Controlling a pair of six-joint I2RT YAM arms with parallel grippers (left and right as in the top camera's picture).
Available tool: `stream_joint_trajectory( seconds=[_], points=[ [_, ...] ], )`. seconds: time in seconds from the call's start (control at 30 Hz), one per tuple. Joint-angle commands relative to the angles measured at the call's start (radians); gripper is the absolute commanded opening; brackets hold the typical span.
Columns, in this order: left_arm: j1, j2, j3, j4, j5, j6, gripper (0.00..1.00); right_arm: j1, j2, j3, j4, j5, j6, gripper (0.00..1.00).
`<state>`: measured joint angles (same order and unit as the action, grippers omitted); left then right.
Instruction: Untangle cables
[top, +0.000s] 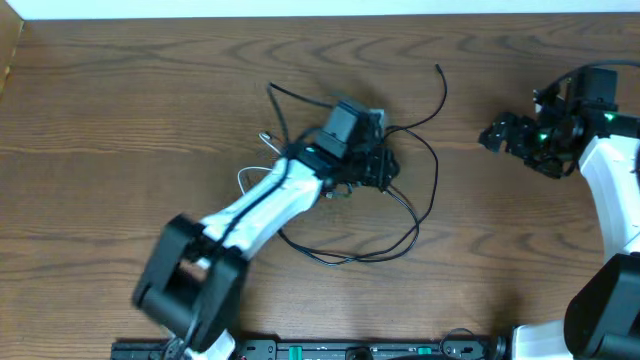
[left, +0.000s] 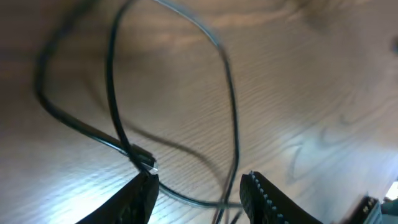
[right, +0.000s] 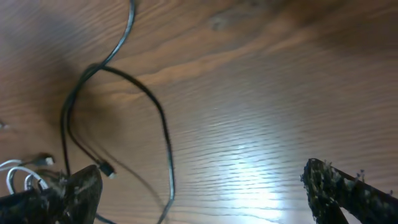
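I will lower my left gripper toward the table, around the thin black cable that is still below its open fingers next to the small plug.
The cables lie tangled at the table's middle. The black cables (top: 425, 190) spread in loose loops, with one end reaching up toward the back (top: 438, 70). A bit of the white cable (top: 243, 180) shows beside my left arm. My left gripper (top: 378, 168) is over the knot. In the left wrist view it (left: 199, 186) is open, with black cable strands (left: 231, 106) crossing between its fingers and a small plug (left: 144, 160) by the left finger. My right gripper (top: 494, 134) is off to the right of the tangle, wide open and empty (right: 202, 180). It looks at a black loop (right: 163, 127), a plug (right: 106, 169) and white coils (right: 15, 176).
My left arm (top: 255, 205) lies diagonally over the left part of the tangle and hides some of it. The table's back edge (top: 320, 14) runs along the top. A black rail (top: 330, 350) sits at the front edge.
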<state>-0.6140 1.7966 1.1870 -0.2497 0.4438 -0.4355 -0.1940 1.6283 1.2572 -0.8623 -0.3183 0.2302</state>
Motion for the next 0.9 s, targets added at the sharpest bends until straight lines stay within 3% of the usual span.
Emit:
stream_joint_trajectory(
  seconds=[0.0,0.37,0.87],
  points=[
    [-0.045,0.071,0.01,0.007,-0.109,-0.155,0.48,-0.017,0.001,0.003,0.002,0.025,0.008,0.99],
    [-0.121,0.142,0.01,0.069,-0.27,-0.245,0.46,-0.014,0.001,0.002,-0.005,0.024,0.009,0.99],
    [-0.145,0.151,0.01,0.024,-0.274,-0.299,0.45,-0.014,0.001,0.002,-0.01,0.024,0.008,0.99]
  ],
)
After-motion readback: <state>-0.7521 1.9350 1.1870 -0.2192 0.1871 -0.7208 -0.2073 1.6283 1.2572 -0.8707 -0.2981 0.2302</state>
